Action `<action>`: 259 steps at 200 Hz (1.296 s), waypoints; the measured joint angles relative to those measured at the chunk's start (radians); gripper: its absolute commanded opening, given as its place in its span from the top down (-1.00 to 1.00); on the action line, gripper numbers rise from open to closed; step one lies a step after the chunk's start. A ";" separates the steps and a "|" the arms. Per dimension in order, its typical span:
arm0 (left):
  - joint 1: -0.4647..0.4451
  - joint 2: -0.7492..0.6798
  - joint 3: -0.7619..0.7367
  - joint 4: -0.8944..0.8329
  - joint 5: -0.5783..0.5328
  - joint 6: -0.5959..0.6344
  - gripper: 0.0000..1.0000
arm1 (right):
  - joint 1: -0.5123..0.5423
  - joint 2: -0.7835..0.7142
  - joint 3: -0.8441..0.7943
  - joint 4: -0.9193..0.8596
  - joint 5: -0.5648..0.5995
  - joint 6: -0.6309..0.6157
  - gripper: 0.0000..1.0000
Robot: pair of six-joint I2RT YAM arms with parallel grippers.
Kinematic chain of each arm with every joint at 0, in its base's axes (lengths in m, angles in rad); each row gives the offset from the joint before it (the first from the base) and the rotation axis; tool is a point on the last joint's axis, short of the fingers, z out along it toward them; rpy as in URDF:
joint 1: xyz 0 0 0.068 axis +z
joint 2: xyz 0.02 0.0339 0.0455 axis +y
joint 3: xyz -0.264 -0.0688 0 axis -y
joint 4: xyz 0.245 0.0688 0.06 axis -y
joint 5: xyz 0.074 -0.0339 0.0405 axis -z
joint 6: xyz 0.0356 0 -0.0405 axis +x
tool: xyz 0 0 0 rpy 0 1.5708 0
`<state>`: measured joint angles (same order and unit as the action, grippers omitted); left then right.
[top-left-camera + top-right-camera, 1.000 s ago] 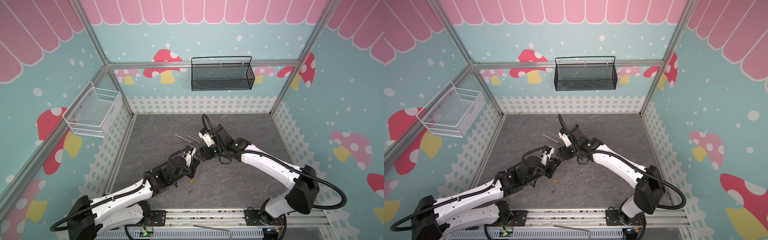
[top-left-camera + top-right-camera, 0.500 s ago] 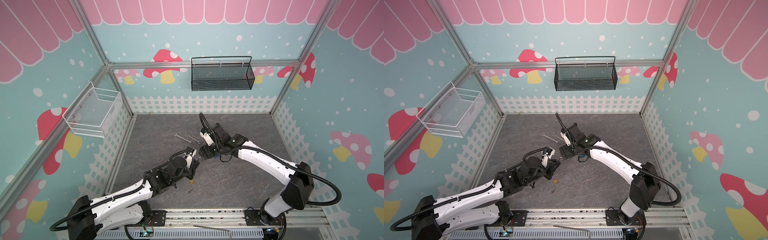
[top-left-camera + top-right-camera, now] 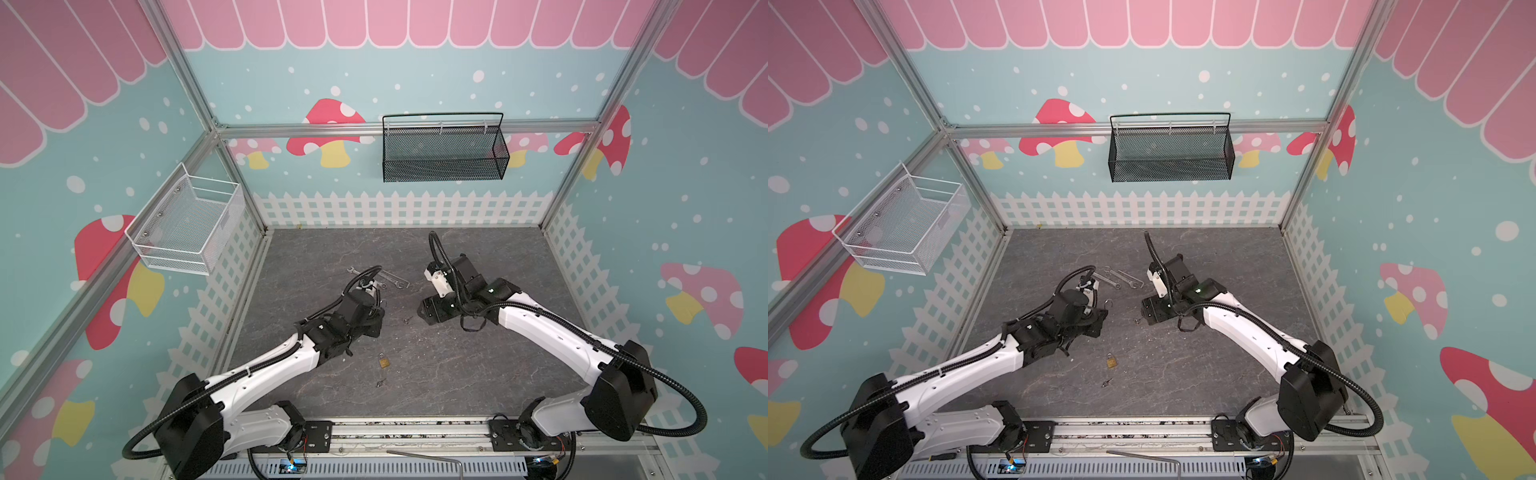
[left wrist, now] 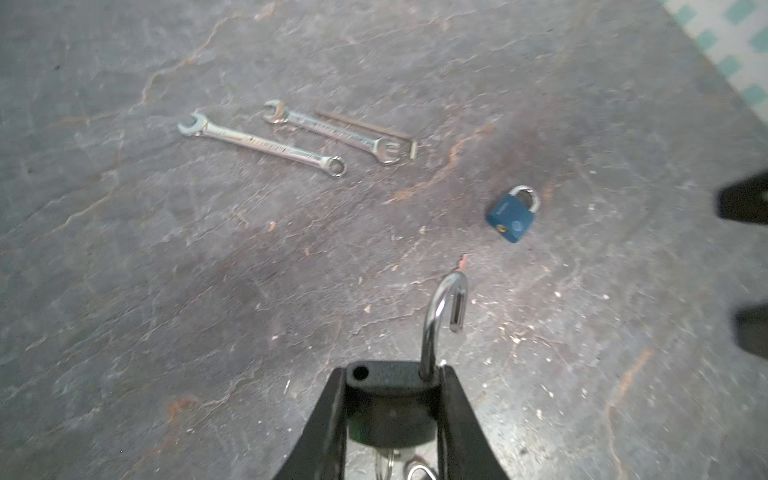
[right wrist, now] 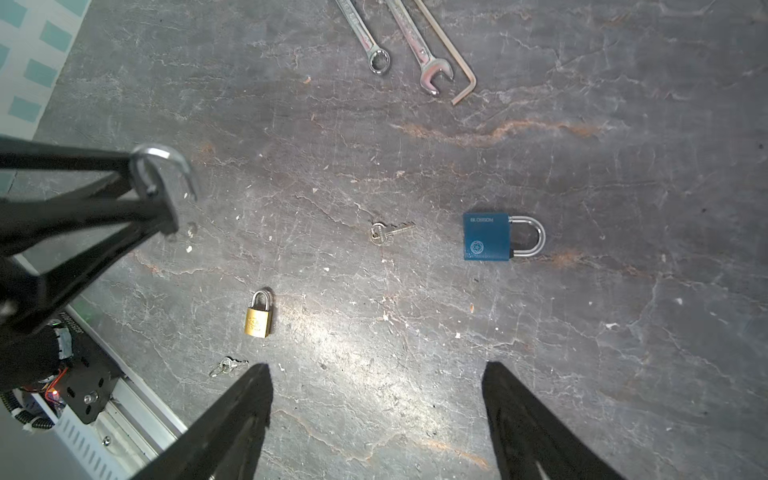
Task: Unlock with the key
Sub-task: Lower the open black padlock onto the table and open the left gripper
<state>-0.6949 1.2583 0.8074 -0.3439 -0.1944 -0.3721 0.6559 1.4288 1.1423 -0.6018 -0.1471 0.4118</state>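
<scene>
I need to bring my left gripper down to the clear floor below it and let go of the black padlock there, since the steel shackle is already swung open.
My left gripper is shut on a black padlock. Its steel shackle is swung open, with one leg free of the body. A key on a ring shows at the lock's bottom end, between the fingers. In both top views this gripper hovers left of centre, and the shackle shows. My right gripper is open and empty above the floor, apart from the lock. Another key lies loose between the grippers.
On the floor lie a blue padlock, a brass padlock and a small key near the front. Two wrenches and a hex key lie further back. Wire baskets hang on the walls.
My right gripper has drawn back to the right, away from the held padlock, and its jaws have opened a little wider. The left gripper keeps its hold.
</scene>
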 measured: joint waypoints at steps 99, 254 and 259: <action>0.172 0.426 0.198 -0.235 0.055 -0.100 1.00 | 0.000 0.000 -0.133 0.135 -0.056 0.056 -0.64; 0.184 0.207 0.181 -0.306 0.079 -0.226 -0.23 | 0.169 0.007 -0.145 0.153 -0.005 0.159 -0.62; 0.184 0.169 0.168 -0.304 0.085 -0.233 -0.23 | 0.193 0.010 -0.145 0.153 -0.002 0.171 -0.62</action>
<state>-0.5106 1.4273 0.9752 -0.6479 -0.1097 -0.6056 0.8490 1.4391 0.9974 -0.4484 -0.1490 0.5831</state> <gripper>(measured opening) 0.613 0.812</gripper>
